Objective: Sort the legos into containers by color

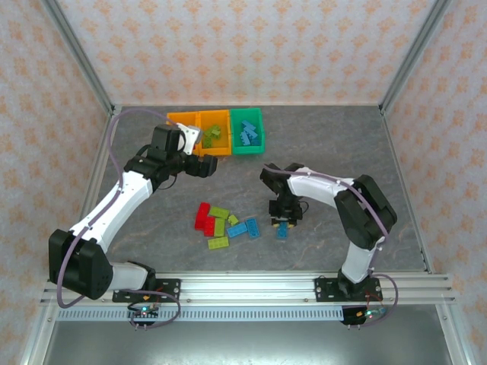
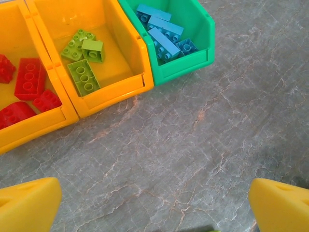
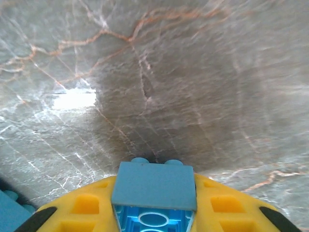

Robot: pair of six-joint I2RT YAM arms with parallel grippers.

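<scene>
I should next carry the light blue lego up and away from my base with my right gripper, over the green bin (image 1: 247, 131), and release it there.
My right gripper (image 1: 283, 217) is shut on a light blue lego (image 3: 154, 186), squeezed between its yellow fingers (image 3: 84, 208) low over the table; that brick (image 1: 282, 229) sits right of the loose pile. The pile holds red legos (image 1: 203, 216), lime green legos (image 1: 219, 214) and light blue legos (image 1: 237, 230). My left gripper (image 1: 199, 166) hangs open in front of the containers, its fingertips (image 2: 26, 205) wide apart over bare table. At the back stand an orange bin (image 2: 34, 125) with red bricks, an orange bin (image 2: 113, 92) with green bricks and a green bin (image 2: 183, 67) with blue bricks.
The three bins (image 1: 247, 150) stand in a row at the table's back, left of centre. Another blue brick (image 3: 9, 210) lies just left of my right gripper. Patterned walls and metal posts close the table on three sides; a rail (image 1: 243, 285) runs along the near edge.
</scene>
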